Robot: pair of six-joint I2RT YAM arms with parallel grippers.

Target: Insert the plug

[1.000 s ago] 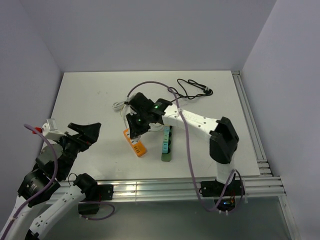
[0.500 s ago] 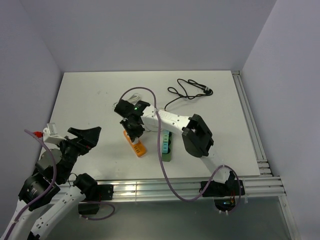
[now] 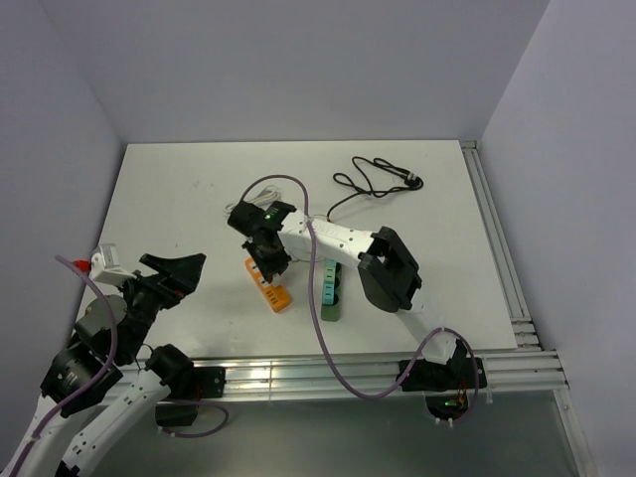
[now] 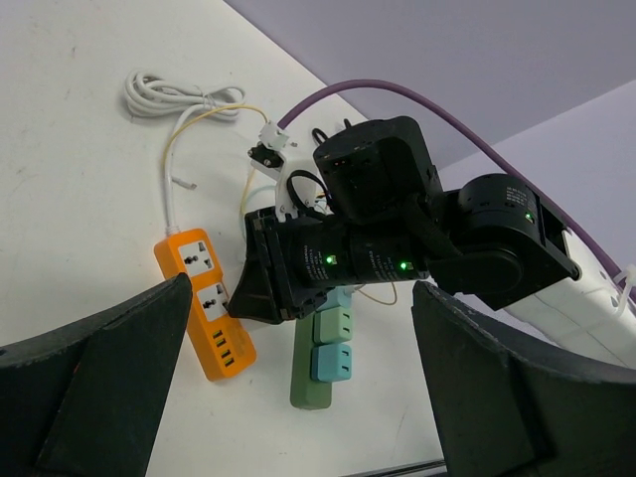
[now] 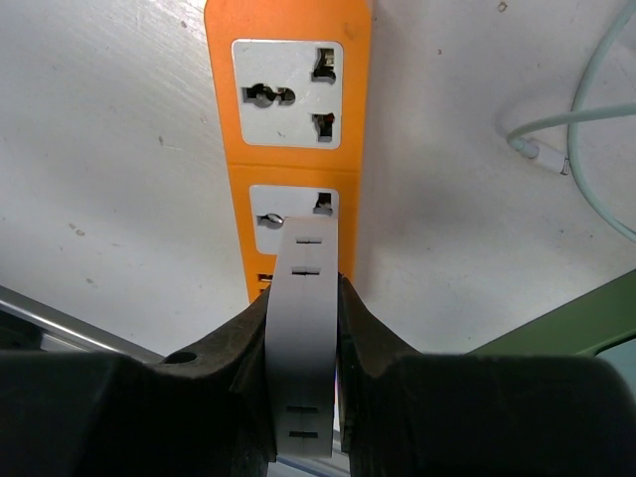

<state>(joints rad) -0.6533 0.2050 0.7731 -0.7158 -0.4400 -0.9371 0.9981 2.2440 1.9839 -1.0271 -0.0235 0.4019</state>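
Observation:
The power strip's second socket (image 3: 265, 279) (image 5: 294, 207) lies below and partly shows past the plug, so the right gripper should edge toward the first socket, lower the plug and let go of it.
An orange power strip (image 3: 270, 288) lies on the white table, also in the left wrist view (image 4: 204, 316) and right wrist view (image 5: 288, 119). My right gripper (image 3: 264, 252) hovers right over it, shut on a white plug (image 5: 303, 338). In the right wrist view the plug's front end overlaps the strip's second socket (image 5: 294, 211); the first socket (image 5: 286, 91) beyond it is free. I cannot tell whether the plug touches the strip. My left gripper (image 3: 175, 270) is open and empty, well left of the strip, its wide fingers (image 4: 89, 388) framing the scene.
A green power strip (image 3: 331, 290) with teal and light green adapters lies just right of the orange one, also seen from the left wrist (image 4: 308, 383). A coiled white cord (image 3: 241, 210) lies behind the strip. A black cable (image 3: 380, 179) lies at the back right.
My right gripper has shifted a little left over the orange strip with the plug, and its elbow has swung left. The left arm has barely moved.

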